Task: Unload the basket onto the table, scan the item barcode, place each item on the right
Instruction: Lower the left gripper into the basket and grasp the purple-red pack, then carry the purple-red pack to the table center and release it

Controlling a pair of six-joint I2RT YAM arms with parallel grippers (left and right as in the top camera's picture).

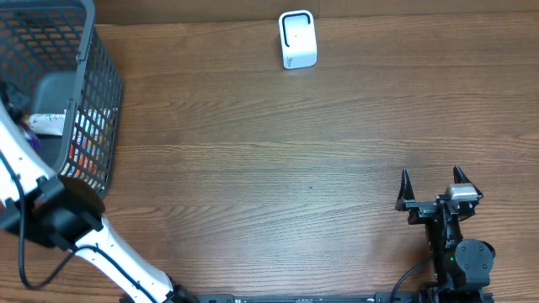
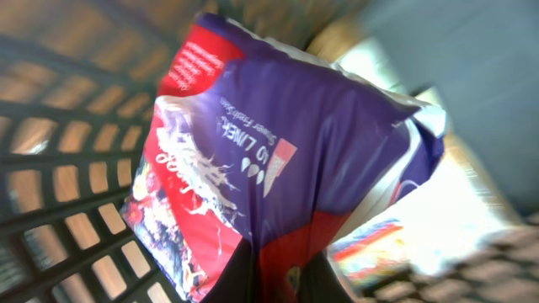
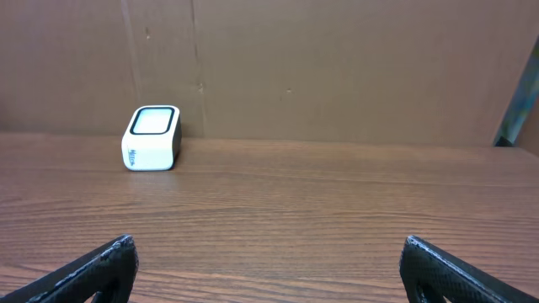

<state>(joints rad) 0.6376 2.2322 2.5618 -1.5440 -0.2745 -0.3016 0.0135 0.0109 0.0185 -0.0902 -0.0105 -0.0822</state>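
Note:
The left gripper will next rise past the basket's lattice side, then move across and down to the table short of the scanner, because that spot is bare.
In the left wrist view, a purple and red packet [image 2: 278, 151] of liners fills the frame inside the basket. My left gripper [image 2: 274, 259] is shut on the packet's lower edge, which is pinched between the dark fingers [image 2: 232, 278]. From overhead only a purple sliver of the packet [image 1: 32, 137] shows beside the white left arm [image 1: 21, 168]. The white barcode scanner [image 1: 297, 39] stands at the far middle of the table, also seen as the scanner [image 3: 152, 137] in the right wrist view. My right gripper [image 1: 429, 178] rests near the front right, open and empty [image 3: 269, 252].
A dark mesh basket [image 1: 94, 93] stands at the far left; its lattice wall [image 2: 59, 210] is close around the packet. Another pale packet [image 2: 438, 219] lies in the basket behind it. A cardboard wall [image 3: 337, 67] backs the table.

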